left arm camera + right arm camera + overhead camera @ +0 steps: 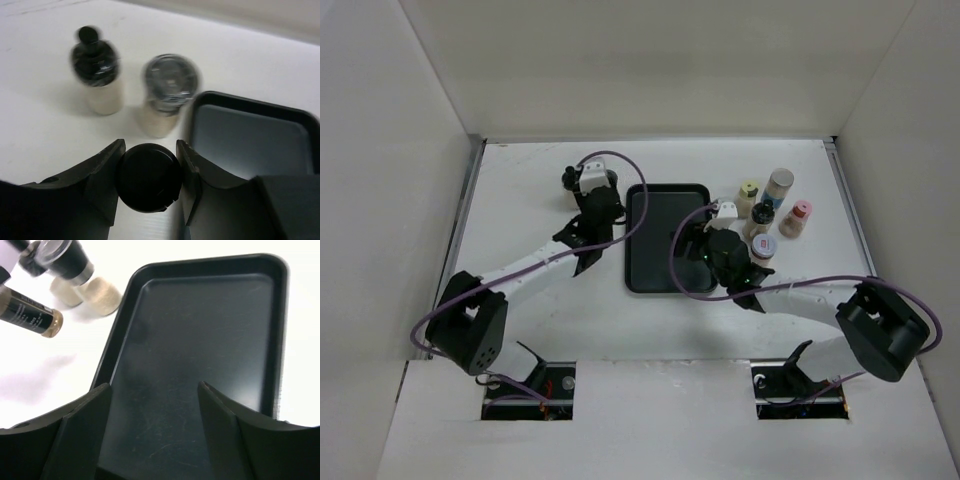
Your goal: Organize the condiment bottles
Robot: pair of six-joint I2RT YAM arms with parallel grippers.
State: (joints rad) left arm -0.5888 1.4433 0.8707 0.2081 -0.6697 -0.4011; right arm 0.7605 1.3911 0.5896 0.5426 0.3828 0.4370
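Observation:
The black-capped bottle goes over to the tray's empty corner by the shaker (638, 197) (212, 116) next, right of my left gripper in the top view. That gripper lowers and releases it there.
My left gripper (150, 146) is shut on a black-capped bottle (149, 177), just left of the flat black tray (250, 140). Beyond it stand a beige bottle with a black knobbed cap (96, 75) and a beige shaker with a silver cap (169, 92). In the top view the left gripper (592, 215) hides that bottle. My right gripper (154, 390) is open and empty above the tray (200, 330). Right of the tray (650, 270) stand bottles with yellow (749, 192), silver (780, 183), pink (800, 215), black (762, 215) and blue-rimmed white (764, 246) caps.
White walls enclose the table on three sides. The right gripper (698, 245) hangs over the tray's right half. In the right wrist view a brown bottle (30, 315) shows at the left edge, with two beige bottles (102, 295) behind it.

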